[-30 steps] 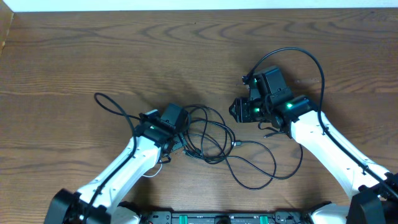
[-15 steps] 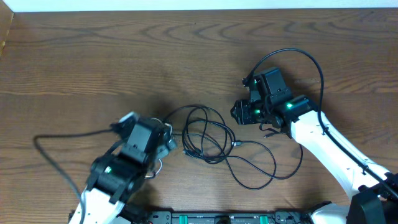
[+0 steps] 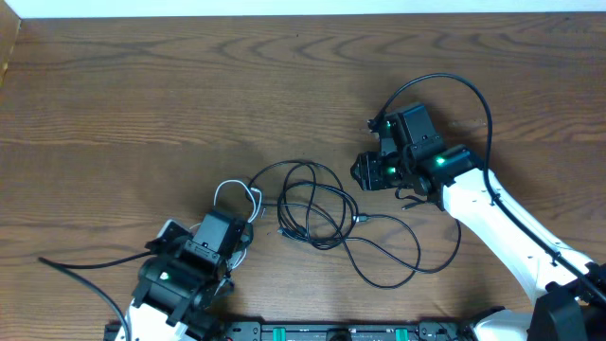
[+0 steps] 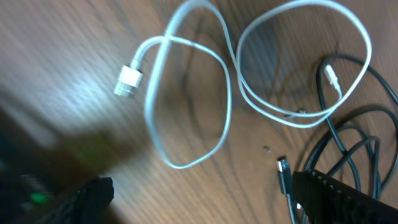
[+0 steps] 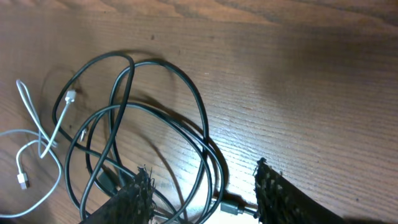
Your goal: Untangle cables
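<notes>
The white cable's loop overlaps the black cable, so the left gripper will move outward and down onto the paired parts of the white cable [image 3: 254,214] [image 4: 324,114] beside that crossing, then close.
The white cable [image 3: 234,192] lies in loose loops on the table, just left of the black cables [image 3: 312,214]. The two black cables stay coiled over each other, and a longer loop [image 3: 409,258] runs out to the right. My left gripper [image 3: 242,225] is open above the wood at the near end of the white loops, with nothing between its fingers [image 4: 339,194]. In the left wrist view the white cable's plug [image 4: 129,81] rests free. My right gripper [image 3: 361,171] hovers open at the right edge of the black coil, and a black plug [image 5: 232,206] lies between its fingers.
My right arm's thick black wire [image 3: 473,95] arcs over the table at the upper right. My left arm's wire [image 3: 85,265] trails off to the lower left. Bare wood [image 3: 189,85] spans the far half of the table.
My left arm has drawn back from the tangle toward the lower left and its jaws have opened wider. The white cable now lies beside the black coil. My right arm has not moved.
</notes>
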`<state>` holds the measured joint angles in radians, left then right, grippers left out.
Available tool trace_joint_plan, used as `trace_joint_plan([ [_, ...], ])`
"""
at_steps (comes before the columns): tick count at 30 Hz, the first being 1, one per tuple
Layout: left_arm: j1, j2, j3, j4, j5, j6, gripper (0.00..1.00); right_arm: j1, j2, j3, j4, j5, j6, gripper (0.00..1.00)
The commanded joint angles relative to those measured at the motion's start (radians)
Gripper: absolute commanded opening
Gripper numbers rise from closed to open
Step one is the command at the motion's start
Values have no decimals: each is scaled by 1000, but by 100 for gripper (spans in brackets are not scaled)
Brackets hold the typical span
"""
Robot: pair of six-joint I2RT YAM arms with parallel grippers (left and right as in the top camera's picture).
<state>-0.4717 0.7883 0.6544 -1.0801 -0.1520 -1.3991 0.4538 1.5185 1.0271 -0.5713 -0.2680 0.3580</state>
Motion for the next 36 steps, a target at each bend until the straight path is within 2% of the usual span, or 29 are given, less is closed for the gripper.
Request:
trace_joint_plan([
  [1,-7,1,-57,69,63,-34,98,6,-6,1,0,8,-26,51],
  [5,-24,3,-123,146,36,-17,98,6,-5,1,0,8,-26,52],
  [9,-24,28,-164,230,-49,95,98,6,0,1,0,8,-26,53],
  [14,-24,101,-169,460,-46,452,98,6,2,1,2,8,-26,54],
  [18,-24,189,-169,601,-43,620,98,6,6,1,2,8,-26,55],
  [24,-24,357,-169,657,-43,654,98,6,6,-2,2,8,-26,57],
  [29,-24,476,-169,716,-43,727,98,6,6,-2,3,8,-26,59],
  [36,-24,518,-169,791,-45,787,99,6,6,-2,6,31,-26,60],
])
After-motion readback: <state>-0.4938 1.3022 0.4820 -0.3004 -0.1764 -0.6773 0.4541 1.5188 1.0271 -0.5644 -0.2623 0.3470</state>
